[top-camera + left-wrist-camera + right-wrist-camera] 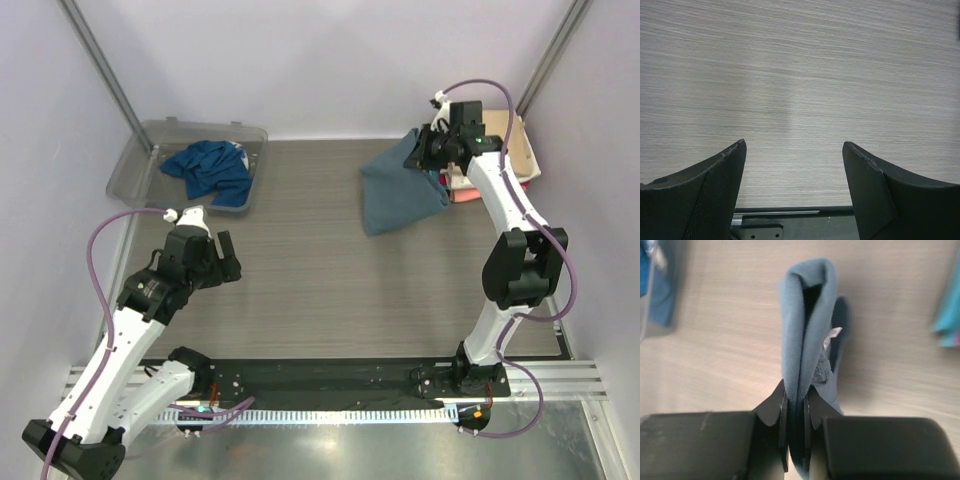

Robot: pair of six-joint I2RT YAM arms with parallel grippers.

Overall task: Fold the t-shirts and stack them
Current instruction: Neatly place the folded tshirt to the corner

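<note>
The tan-and-white pile lies to the right of my right gripper in the top view, so I need to lift the folded t-shirt [398,197] over the top of the pile, lower it and let go.
My right gripper [420,152] is shut on the folded dusty slate-blue t-shirt [398,197] and holds it up at the table's back right, so the cloth hangs down and left of the jaws. In the right wrist view the cloth [805,330] is pinched between my closed fingers [796,405]. A deeper teal-blue t-shirt [210,170] lies crumpled in the clear plastic tub [138,160] at the back left. A stack of folded shirts [462,185], teal and coral edges showing, sits behind the right arm. My left gripper [228,258] is open and empty over bare table at the left [794,150].
A tan-and-white folded pile [515,150] lies at the far right against the wall. Metal frame posts [100,60] stand at the back corners. A black base rail [330,375] runs along the near edge.
</note>
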